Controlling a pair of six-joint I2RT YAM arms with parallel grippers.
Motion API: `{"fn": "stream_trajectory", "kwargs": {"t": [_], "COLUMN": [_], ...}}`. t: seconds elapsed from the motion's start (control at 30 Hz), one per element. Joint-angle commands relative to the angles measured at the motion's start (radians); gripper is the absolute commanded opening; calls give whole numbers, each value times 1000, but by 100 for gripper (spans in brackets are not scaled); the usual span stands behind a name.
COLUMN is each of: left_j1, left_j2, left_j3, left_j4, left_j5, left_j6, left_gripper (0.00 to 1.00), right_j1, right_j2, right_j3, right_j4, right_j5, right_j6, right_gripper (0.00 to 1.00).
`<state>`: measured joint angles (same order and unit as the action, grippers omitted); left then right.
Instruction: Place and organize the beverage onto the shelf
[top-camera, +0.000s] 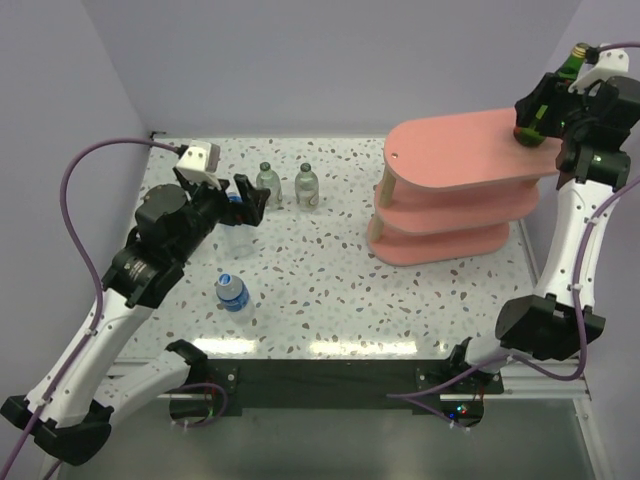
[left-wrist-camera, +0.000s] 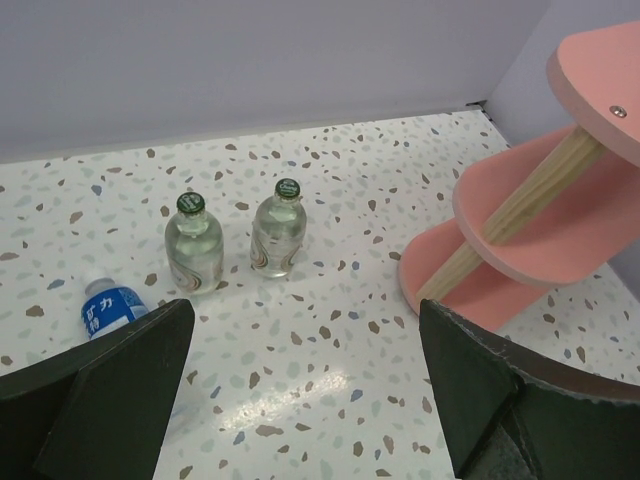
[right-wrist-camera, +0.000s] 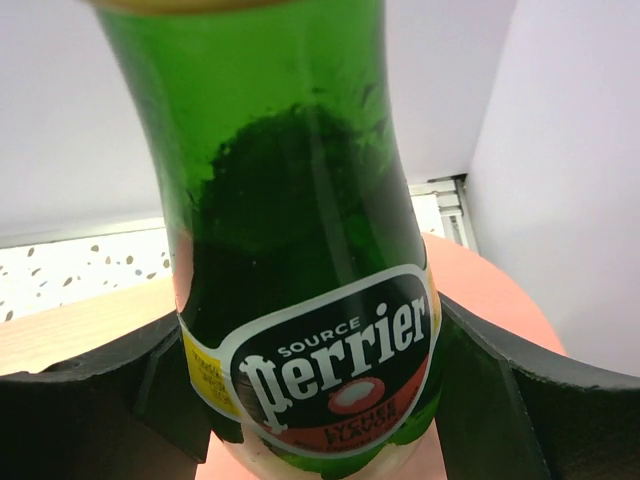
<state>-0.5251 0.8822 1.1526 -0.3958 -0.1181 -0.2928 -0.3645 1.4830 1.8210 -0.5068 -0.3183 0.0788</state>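
Next, my right gripper moves slightly outward toward the top board's far edge (top-camera: 510, 113) (right-wrist-camera: 447, 252) to release the upright Perrier bottle, since bare pink still shows behind it.
My right gripper (top-camera: 537, 116) is shut on a dark green glass bottle (top-camera: 549, 98) with a gold cap, holding it upright at the right end of the pink shelf's top board (top-camera: 455, 150). In the right wrist view the bottle (right-wrist-camera: 300, 250) fills the space between the fingers (right-wrist-camera: 90, 400), its base at the pink board (right-wrist-camera: 500, 300). My left gripper (top-camera: 222, 200) is open and empty over the table (left-wrist-camera: 300, 400). Two clear green-capped bottles (top-camera: 266, 181) (top-camera: 307, 184) stand behind it. A blue-labelled bottle (left-wrist-camera: 110, 308) shows beside its left finger. Another one (top-camera: 232, 291) stands nearer the front. The second dark green bottle is out of view.
The shelf (left-wrist-camera: 520, 230) stands at the table's back right, with its two lower boards bare. Walls close the left, back and right sides. The two green-capped bottles (left-wrist-camera: 193, 245) (left-wrist-camera: 279, 230) stand side by side left of the shelf.
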Motion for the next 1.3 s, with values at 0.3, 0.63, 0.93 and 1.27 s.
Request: {"fn": "stream_trajectory", "kwargs": {"t": [0.3,0.63,0.93,1.27], "left_j1": [-3,-1,-3,-3], "left_j2": [-22,-35,-25,-34], "left_j3": [-14,-24,-24,-27], "left_j4": [60,54,61,60], "left_j5": [-8,-15,-5,-2], "left_j6": [3,-3,-2,-3], "left_gripper": [100,100,100,100], "right_j1": [-31,-31,-31,-31], "right_j2": [51,51,17,6], "right_j3": [58,-15,-54,-52], "right_j4": [264,315,281,252], "right_j5": [-16,-38,-94,-87], "right_j6": [-17,-73,-122,-102], "right_gripper": [0,8,23,30]}}
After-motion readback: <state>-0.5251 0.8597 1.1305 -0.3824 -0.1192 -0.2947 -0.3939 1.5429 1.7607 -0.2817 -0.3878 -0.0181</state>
